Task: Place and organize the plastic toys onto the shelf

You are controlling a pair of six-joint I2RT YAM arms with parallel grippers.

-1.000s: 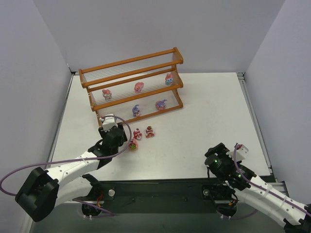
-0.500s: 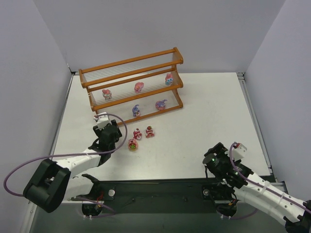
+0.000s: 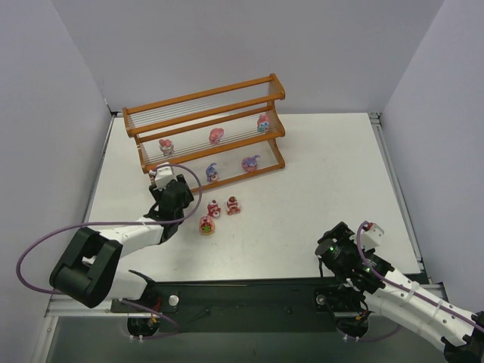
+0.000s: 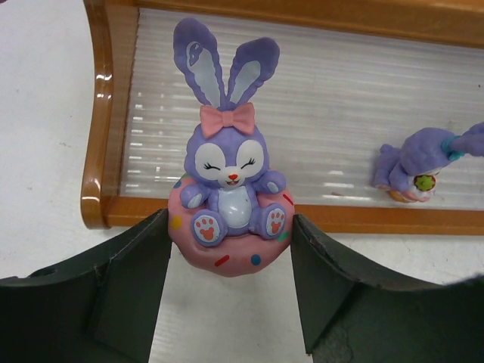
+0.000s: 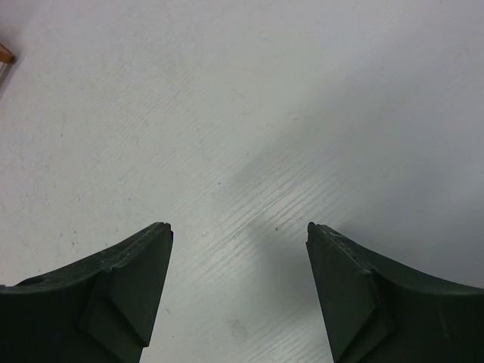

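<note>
Next, my left gripper will carry the bunny outward and down to the bottom level's bare end [image 4: 306, 172], free of toys, and release it, since that end lies outward and below.
My left gripper [image 4: 231, 227] is shut on the pink round base of a purple bunny toy [image 4: 227, 162] and holds it upright above the table, just in front of the left end of the shelf's [image 4: 98, 136] bottom tier. A purple toy [image 4: 412, 170] stands on that tier to the right. In the top view the left gripper [image 3: 168, 193] covers the held toy. The shelf [image 3: 204, 125] carries three toys on its middle tier [image 3: 216, 135] and two on its bottom tier [image 3: 250, 162]. My right gripper [image 5: 238, 227] is open and empty over bare table.
Three red and pink toys [image 3: 214, 206] stand on the table right of my left gripper, in front of the shelf. My right gripper [image 3: 333, 249] sits near the front right of the table. Grey walls enclose the table on the left, back and right.
My left gripper has moved away from the three table toys, up and left to the shelf's lower left end, with the bunny held. The right arm shifted slightly.
</note>
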